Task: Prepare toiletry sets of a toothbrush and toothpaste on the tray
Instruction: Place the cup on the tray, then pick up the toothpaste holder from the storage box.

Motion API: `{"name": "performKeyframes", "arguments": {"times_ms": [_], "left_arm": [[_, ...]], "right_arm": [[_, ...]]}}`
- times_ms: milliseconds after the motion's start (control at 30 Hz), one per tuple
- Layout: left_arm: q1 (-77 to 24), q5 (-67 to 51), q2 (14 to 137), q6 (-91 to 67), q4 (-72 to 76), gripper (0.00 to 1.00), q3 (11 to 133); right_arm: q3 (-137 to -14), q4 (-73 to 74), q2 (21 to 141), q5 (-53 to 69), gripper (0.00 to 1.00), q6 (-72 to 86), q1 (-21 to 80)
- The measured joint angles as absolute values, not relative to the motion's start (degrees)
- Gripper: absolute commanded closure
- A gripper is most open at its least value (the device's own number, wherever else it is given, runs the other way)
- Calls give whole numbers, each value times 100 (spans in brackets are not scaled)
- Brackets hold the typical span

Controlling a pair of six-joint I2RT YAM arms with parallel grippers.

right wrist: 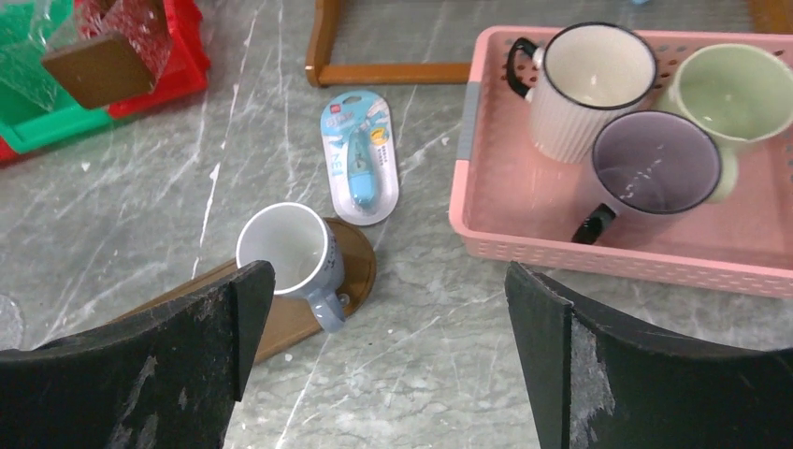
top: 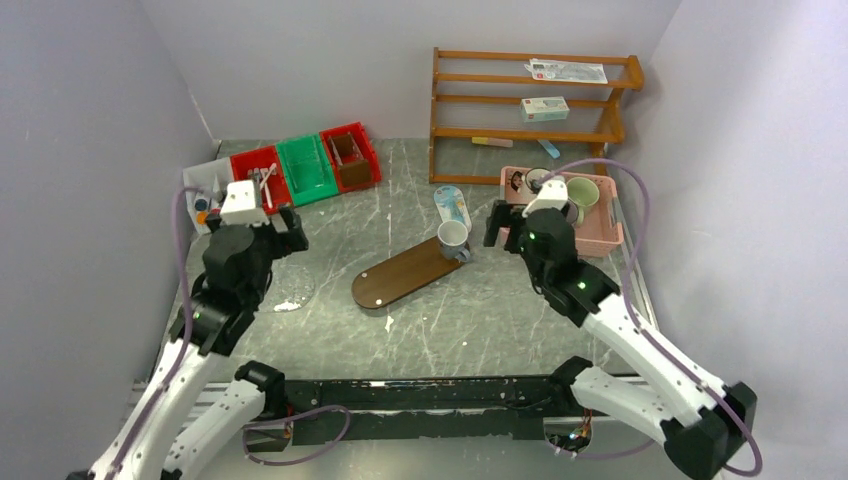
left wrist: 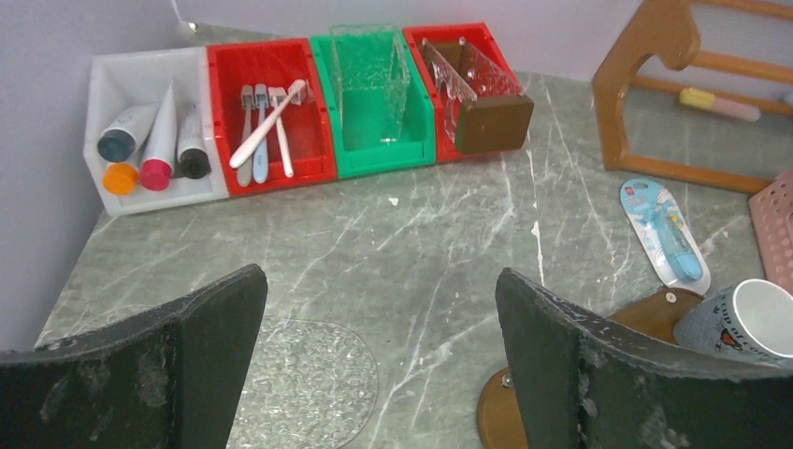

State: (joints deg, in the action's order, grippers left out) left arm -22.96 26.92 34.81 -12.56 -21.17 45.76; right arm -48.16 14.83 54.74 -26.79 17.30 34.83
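Note:
I should reach outward and down with my left gripper and pinch the thin upright side by the second red bin, because the green bin's clear box stands outward of it.
The dark brown oval tray lies mid-table. A pale grey-blue mug stands empty on its far right end; it also shows in the right wrist view on the tray. White toothbrushes lie in a red bin. Tubes stand in a white bin at the far left. My left gripper is open and empty above the table left of the tray. My right gripper is open and empty just right of the mug.
A pink basket with three mugs sits at the right. A packaged blue toothbrush lies beyond the mug. A wooden shelf stands at the back. A green bin and a second red bin sit beside the toothbrushes. A clear lid lies under the left gripper.

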Motion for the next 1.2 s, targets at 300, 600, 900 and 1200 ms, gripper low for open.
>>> {"name": "performKeyframes", "arguments": {"times_ms": [300, 600, 900, 1200], "left_arm": [[-2294, 2477, 5839, -1712, -2206, 11, 5487], [-2193, 2294, 7793, -2027, -2209, 13, 6698], [-1490, 1914, 9395, -2086, -2102, 16, 8038], [-1059, 1542, 11041, -2058, -2139, 27, 9406]], "right_arm": [[-4038, 1177, 4082, -2969, 0, 1691, 3472], [-3844, 1057, 3719, -2982, 0, 1752, 3472], [-3820, 1055, 3701, -2936, 0, 1752, 3472], [-3806, 1048, 3638, -2939, 0, 1750, 3472]]}}
